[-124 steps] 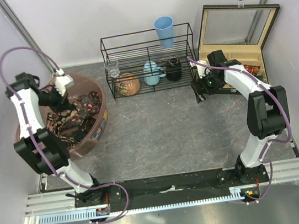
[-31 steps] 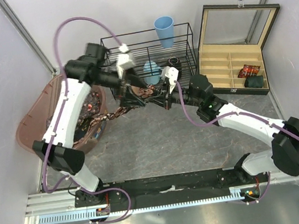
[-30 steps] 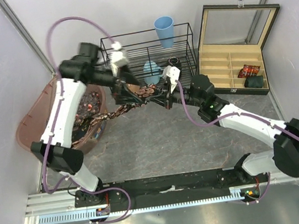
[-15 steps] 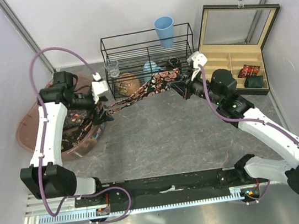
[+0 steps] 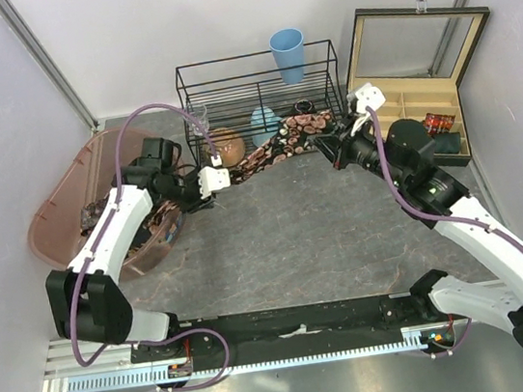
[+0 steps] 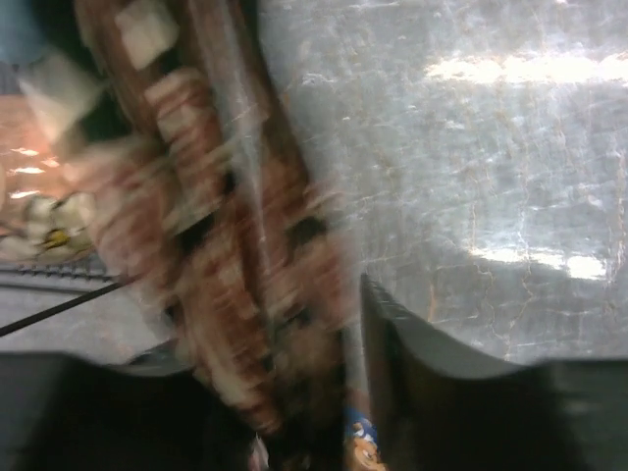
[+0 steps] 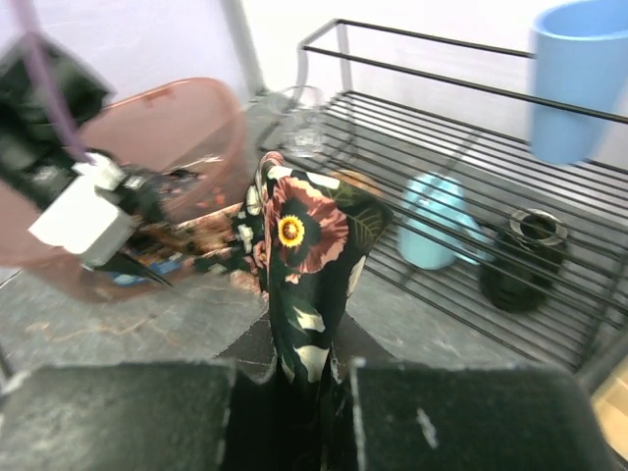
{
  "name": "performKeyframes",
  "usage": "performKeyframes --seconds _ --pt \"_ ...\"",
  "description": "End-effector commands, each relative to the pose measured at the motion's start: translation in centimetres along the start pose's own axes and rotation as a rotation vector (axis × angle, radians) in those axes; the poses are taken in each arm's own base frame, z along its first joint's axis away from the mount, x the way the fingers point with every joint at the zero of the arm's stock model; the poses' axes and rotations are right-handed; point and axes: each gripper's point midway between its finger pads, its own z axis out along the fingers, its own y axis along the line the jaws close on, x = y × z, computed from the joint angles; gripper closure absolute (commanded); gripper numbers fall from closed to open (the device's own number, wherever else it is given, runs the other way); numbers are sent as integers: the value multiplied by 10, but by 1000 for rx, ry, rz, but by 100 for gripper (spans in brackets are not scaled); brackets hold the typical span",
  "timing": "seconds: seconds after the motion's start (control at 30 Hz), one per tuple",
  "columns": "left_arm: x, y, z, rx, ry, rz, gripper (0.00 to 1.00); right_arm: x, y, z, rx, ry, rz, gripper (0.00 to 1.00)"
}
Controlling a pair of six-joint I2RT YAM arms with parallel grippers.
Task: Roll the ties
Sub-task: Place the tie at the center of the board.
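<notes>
I need to move the wide end in my right gripper down and back next and let go of it there, because that spot is clear tabletop in front of the wooden box.
One dark tie (image 5: 278,141) with red and pink flowers hangs stretched above the table between my two grippers. My right gripper (image 5: 336,146) is shut on its wide end; in the right wrist view the tie (image 7: 302,245) rises out of the closed fingers. My left gripper (image 5: 212,178) straddles the narrow part. The left wrist view is blurred: the tie (image 6: 221,245) lies between the jaws, and a gap shows beside the right finger (image 6: 412,373). More ties (image 5: 153,221) lie heaped in the pink-brown tub (image 5: 55,220). Two small rolled ties (image 5: 439,122) sit in the wooden box (image 5: 395,104).
A black wire rack (image 5: 254,75) stands at the back behind the stretched tie. It holds a blue cup (image 5: 287,54), a glass (image 5: 196,119), a brown ball (image 5: 226,147), a teal pot (image 5: 266,123) and a dark jar (image 5: 302,108). The open box lid leans at the back right.
My left gripper has slid right along the tie, out from over the tub, and its jaws are now partly open. My right gripper has risen with the tie's wide end.
</notes>
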Motion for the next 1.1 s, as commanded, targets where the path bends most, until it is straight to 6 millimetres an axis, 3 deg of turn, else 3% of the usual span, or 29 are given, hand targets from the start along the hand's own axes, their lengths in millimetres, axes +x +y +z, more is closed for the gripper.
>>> performKeyframes --seconds 0.0,0.03,0.1,0.13,0.2,0.23,0.3,0.33,0.37,0.4,0.5,0.63,0.67,0.73,0.8,0.87,0.97,1.07 --pt "-46 14 -32 -109 -109 183 66 -47 -23 -26 180 -79 -5 100" --pt "-61 11 -34 -93 -131 230 78 -38 -32 -33 222 -32 -2 100" --pt "-75 -7 -35 -25 -148 231 93 -32 -58 -52 350 22 -4 100" --pt "-92 -13 -36 2 -170 258 96 -31 -80 -64 443 39 -5 100" --pt "-103 -30 -30 88 -184 243 98 -30 -102 -81 557 80 -2 100" --pt "-122 -38 -31 121 -206 256 98 -18 -119 -97 652 141 7 100" --pt "-130 -60 -21 259 -203 182 98 -17 -126 -113 705 157 11 100" --pt "-148 -68 -22 299 -220 197 98 -12 -131 -122 739 180 16 100" --pt "-150 -76 -17 358 -206 162 98 -8 -133 -127 755 191 27 100" --pt "-144 -92 -7 476 -167 58 98 1 -134 -135 772 228 42 100" --pt "-153 -108 0 639 -161 -100 98 32 -141 -155 830 330 101 100" --pt "-125 -113 46 774 -9 -361 98 81 -153 -169 889 465 196 100" --pt "-119 -114 54 792 16 -383 98 100 -156 -169 900 517 222 100" --pt "-108 -114 68 818 58 -420 95 115 -159 -167 904 552 270 100" --pt "-96 -114 86 854 94 -452 94 143 -152 -155 827 631 333 100" --pt "-87 -118 99 884 111 -452 93 170 -150 -156 826 712 383 100" --pt "-76 -127 110 916 142 -385 92 195 -150 -159 822 776 424 100" --pt "-72 -130 119 937 139 -383 85 211 -152 -155 809 804 448 100"
